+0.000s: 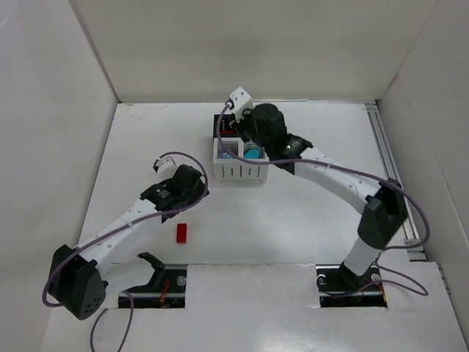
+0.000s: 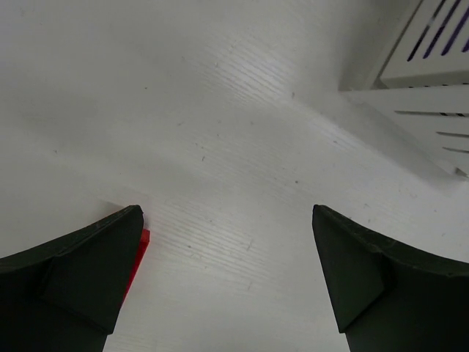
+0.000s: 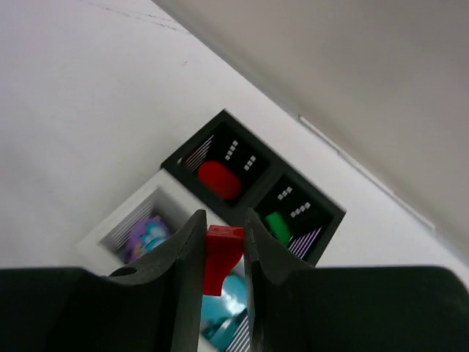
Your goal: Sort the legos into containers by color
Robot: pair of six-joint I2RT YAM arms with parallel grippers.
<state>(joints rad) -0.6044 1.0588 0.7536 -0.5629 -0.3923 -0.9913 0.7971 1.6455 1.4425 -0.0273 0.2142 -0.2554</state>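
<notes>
The black section of the bin block with matching red [image 1: 226, 129] [image 3: 220, 174] is below my right gripper and to its left in the top view, so I should move that way, go down and let go.
My right gripper [image 3: 222, 229] is shut on a red lego [image 3: 220, 257] and holds it above the four-compartment bin block [image 1: 239, 171]. In the right wrist view one black compartment holds a rounded red piece [image 3: 219, 179], the other black one a green piece [image 3: 278, 225]. One white compartment holds a purple piece [image 3: 144, 236], the other a cyan piece [image 3: 226, 312]. My left gripper [image 2: 227, 216] is open and empty over bare table. A second red lego [image 1: 182, 233] lies on the table; its edge shows beside my left finger [image 2: 139, 253].
White walls enclose the table [image 1: 293, 220] at the back and both sides. The bin block's slatted white corner [image 2: 429, 81] shows at the upper right of the left wrist view. A metal rail [image 1: 390, 158] runs along the table's right edge.
</notes>
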